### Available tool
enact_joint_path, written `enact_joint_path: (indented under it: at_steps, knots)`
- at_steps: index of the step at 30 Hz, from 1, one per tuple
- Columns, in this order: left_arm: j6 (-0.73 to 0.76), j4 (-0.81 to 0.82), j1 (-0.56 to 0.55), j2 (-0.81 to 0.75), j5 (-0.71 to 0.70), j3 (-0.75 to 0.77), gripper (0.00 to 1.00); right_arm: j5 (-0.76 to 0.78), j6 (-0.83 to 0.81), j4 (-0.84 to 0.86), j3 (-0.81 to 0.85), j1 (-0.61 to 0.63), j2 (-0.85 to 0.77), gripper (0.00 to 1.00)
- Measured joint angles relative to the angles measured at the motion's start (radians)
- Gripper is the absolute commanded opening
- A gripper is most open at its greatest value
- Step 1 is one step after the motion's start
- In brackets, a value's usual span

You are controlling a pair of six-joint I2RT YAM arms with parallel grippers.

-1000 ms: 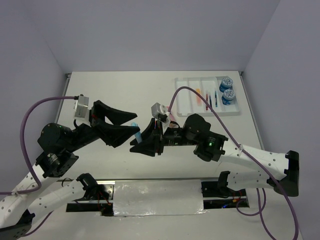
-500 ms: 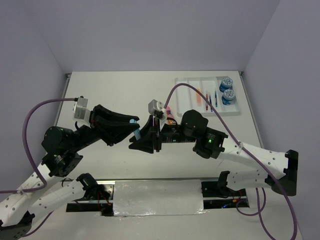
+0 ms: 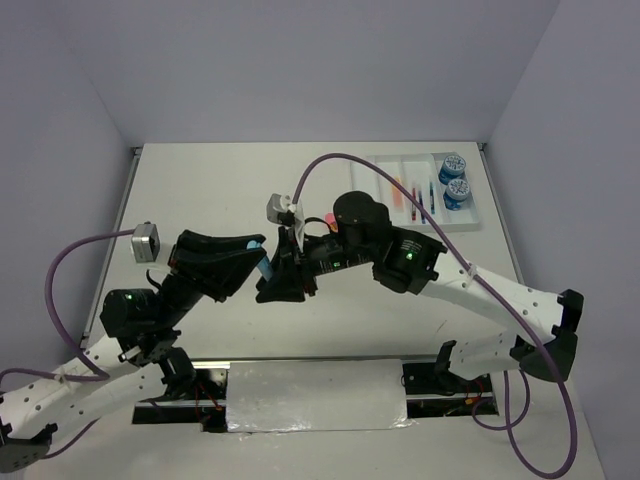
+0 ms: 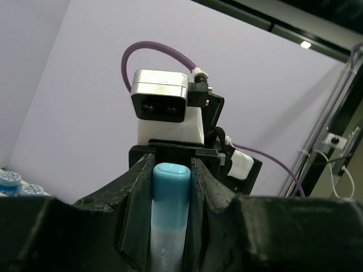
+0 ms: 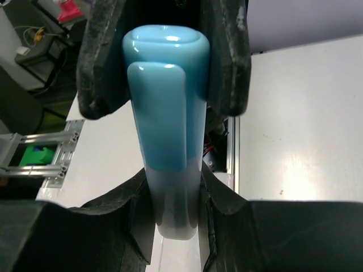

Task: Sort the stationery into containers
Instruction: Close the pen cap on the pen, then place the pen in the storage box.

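Note:
I will swing my right gripper outward and down to let go of the light-blue marker [image 3: 263, 262] beside the orange marker, because that tray slot [image 3: 387, 187] is farther out and lower than the gripper.
A light-blue marker [image 3: 263, 262] hangs above the table's middle, gripped from both ends. My left gripper [image 3: 252, 258] is shut on its capped end [image 4: 170, 192], the cap tip showing between the fingers. My right gripper [image 3: 277, 272] is shut on the clear barrel end [image 5: 173, 209]. In the right wrist view the left gripper's fingers [image 5: 105, 56] clamp the blue cap [image 5: 164, 102]. The white tray [image 3: 370, 195] at the back right holds two blue rolls [image 3: 455, 178], a red pen, two blue pens [image 3: 402, 195] and an orange marker [image 3: 432, 195].
A pink marker [image 3: 329, 217] shows just behind the right arm's wrist. Purple cables arc over both arms. The table's near edge carries the arm bases and a white-wrapped bar [image 3: 315, 395]. Grey walls close in the left, back and right sides.
The left gripper, open a second ago, has shut on the marker that the right gripper holds. Both arms have shifted left with it.

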Motion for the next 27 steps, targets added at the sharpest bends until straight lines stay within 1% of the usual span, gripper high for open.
enact_joint_path:
  at_steps: [2, 3, 4, 5, 6, 7, 8, 10, 11, 12, 13, 15, 16, 17, 19, 21, 24, 27]
  knots:
    - [0.007, 0.008, -0.05, -0.011, -0.068, -0.014, 0.0, -0.016, 0.0, -0.028, 0.011, 0.0, 0.01, 0.0]
    - [0.014, -0.006, -0.065, -0.021, -0.101, -0.002, 0.05, -0.018, 0.001, -0.037, 0.011, -0.001, 0.011, 0.0]
    - [0.024, -0.048, -0.075, -0.03, -0.128, 0.008, 0.17, -0.014, 0.002, -0.039, 0.006, -0.002, 0.012, 0.0]
    - [0.031, -0.109, -0.084, -0.036, -0.157, 0.03, 0.43, -0.002, 0.005, -0.026, -0.006, -0.006, 0.011, 0.0]
    - [0.041, -0.189, -0.091, -0.039, -0.203, 0.067, 0.61, 0.02, 0.008, 0.004, -0.032, -0.01, 0.006, 0.0]
    - [0.047, -0.313, -0.102, -0.034, -0.25, 0.122, 0.92, 0.05, 0.009, 0.049, -0.076, -0.016, -0.007, 0.0]
    - [0.053, -0.439, -0.114, -0.023, -0.29, 0.178, 0.99, 0.098, 0.014, 0.102, -0.121, -0.031, -0.02, 0.0]
    - [0.021, -0.707, -0.138, 0.042, -0.432, 0.332, 0.99, 0.189, 0.036, 0.184, -0.237, -0.081, -0.064, 0.0]
    - [0.002, -0.851, -0.142, 0.088, -0.521, 0.432, 0.99, 0.223, 0.047, 0.201, -0.296, -0.115, -0.086, 0.0]
    - [-0.012, -0.955, -0.142, 0.132, -0.6, 0.523, 0.99, 0.252, 0.057, 0.201, -0.34, -0.143, -0.101, 0.0]
    - [-0.045, -1.069, -0.141, 0.182, -0.695, 0.628, 0.99, 0.283, 0.067, 0.19, -0.38, -0.175, -0.112, 0.0]
    - [-0.102, -1.258, -0.141, 0.256, -0.853, 0.782, 0.99, 0.35, 0.081, 0.13, -0.417, -0.244, -0.113, 0.0]
    - [-0.118, -1.328, -0.141, 0.278, -0.914, 0.832, 0.99, 0.382, 0.091, 0.089, -0.422, -0.278, -0.109, 0.0]
    - [-0.128, -1.369, -0.141, 0.288, -0.959, 0.851, 0.99, 0.411, 0.097, 0.056, -0.42, -0.322, -0.097, 0.0]
    - [-0.114, -1.419, -0.141, 0.274, -1.003, 0.816, 0.99, 0.454, 0.103, -0.024, -0.379, -0.436, -0.04, 0.0]
    - [-0.071, -1.429, -0.141, 0.237, -0.995, 0.721, 0.99, 0.51, 0.101, -0.089, -0.294, -0.539, 0.06, 0.0]
    - [-0.017, -1.456, -0.141, 0.222, -0.938, 0.563, 0.99, 0.569, 0.076, -0.196, -0.137, -0.668, 0.245, 0.0]
    - [0.028, -1.482, -0.141, 0.232, -0.877, 0.446, 0.99, 0.602, 0.041, -0.28, 0.042, -0.756, 0.442, 0.0]
